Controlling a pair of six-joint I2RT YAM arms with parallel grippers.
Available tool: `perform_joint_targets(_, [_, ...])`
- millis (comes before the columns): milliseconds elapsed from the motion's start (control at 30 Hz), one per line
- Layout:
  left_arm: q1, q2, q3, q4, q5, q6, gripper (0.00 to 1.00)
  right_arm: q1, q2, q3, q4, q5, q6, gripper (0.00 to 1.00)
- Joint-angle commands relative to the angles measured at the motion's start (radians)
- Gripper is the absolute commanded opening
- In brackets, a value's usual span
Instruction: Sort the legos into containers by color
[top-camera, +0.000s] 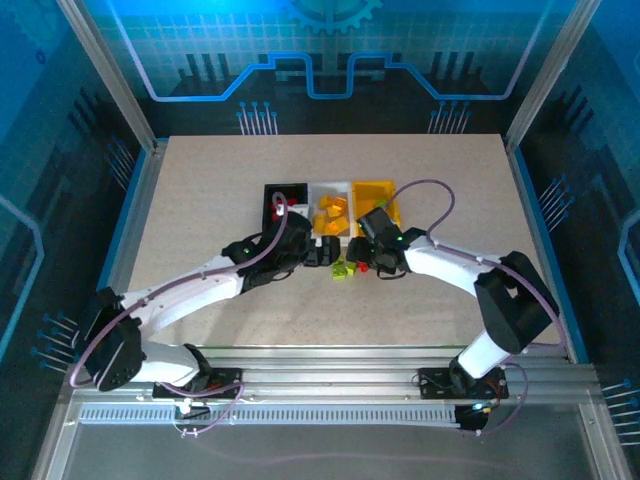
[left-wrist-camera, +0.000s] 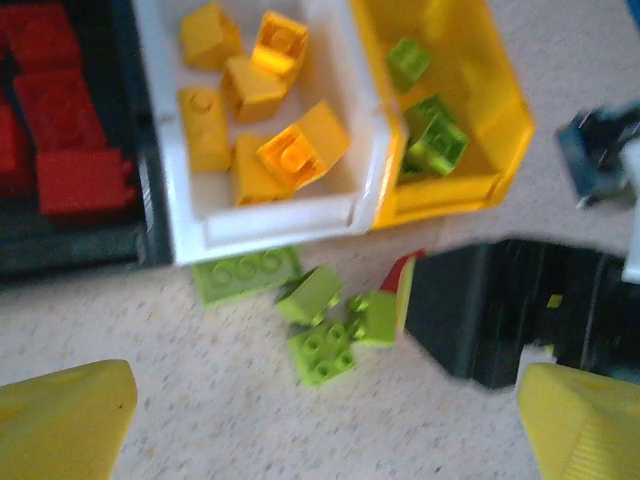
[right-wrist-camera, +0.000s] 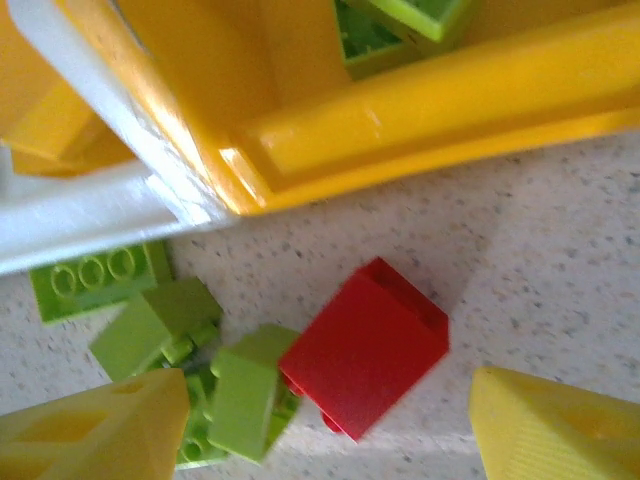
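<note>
The red lego is still below the wide-open yellow fingers of my right gripper. My right gripper should next go down over the red lego's body (top-camera: 363, 267) (right-wrist-camera: 368, 348) and close its fingers on it.
Three containers stand side by side: a black bin (top-camera: 270, 192) with red legos (left-wrist-camera: 70, 150), a white bin (top-camera: 313, 208) with yellow-orange legos (left-wrist-camera: 260, 110), and a yellow bin (top-camera: 376, 186) with green legos (left-wrist-camera: 432, 135). Several lime green legos (left-wrist-camera: 325, 325) lie loose on the table just in front of the white bin. A red lego (right-wrist-camera: 365, 345) lies beside them. My left gripper (left-wrist-camera: 325, 430) hangs open above the green cluster, holding nothing. My right gripper (right-wrist-camera: 330, 435) is open low over the table, and the red lego lies below its fingers, not yet between them.
In the top view both grippers meet close together in front of the bins, the left gripper (top-camera: 320, 250) and the right gripper (top-camera: 370, 262) a few centimetres apart. The yellow bin's front wall (right-wrist-camera: 430, 110) and the white bin's rim (right-wrist-camera: 90, 215) stand just beyond the right fingers.
</note>
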Motion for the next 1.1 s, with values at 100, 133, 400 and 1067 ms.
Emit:
perform_joint_targets(100, [-0.004, -0.134, -0.095, 0.015, -0.044, -0.052, 0.99, -0.024, 0.093, 0.080, -0.066, 0.032, 0.121, 0.72])
perform_joint_targets(133, [-0.003, -0.141, -0.098, 0.005, -0.055, -0.053, 0.99, -0.027, 0.102, 0.080, -0.086, 0.033, 0.134, 0.71])
perform_joint_targets(400, [-0.003, -0.182, -0.108, -0.001, -0.080, -0.036, 0.99, -0.033, 0.131, 0.055, -0.140, 0.049, 0.149, 0.64])
perform_joint_targets(1067, [-0.002, -0.192, -0.140, -0.010, -0.089, -0.039, 0.99, -0.050, 0.106, 0.022, -0.132, 0.232, -0.036, 0.73])
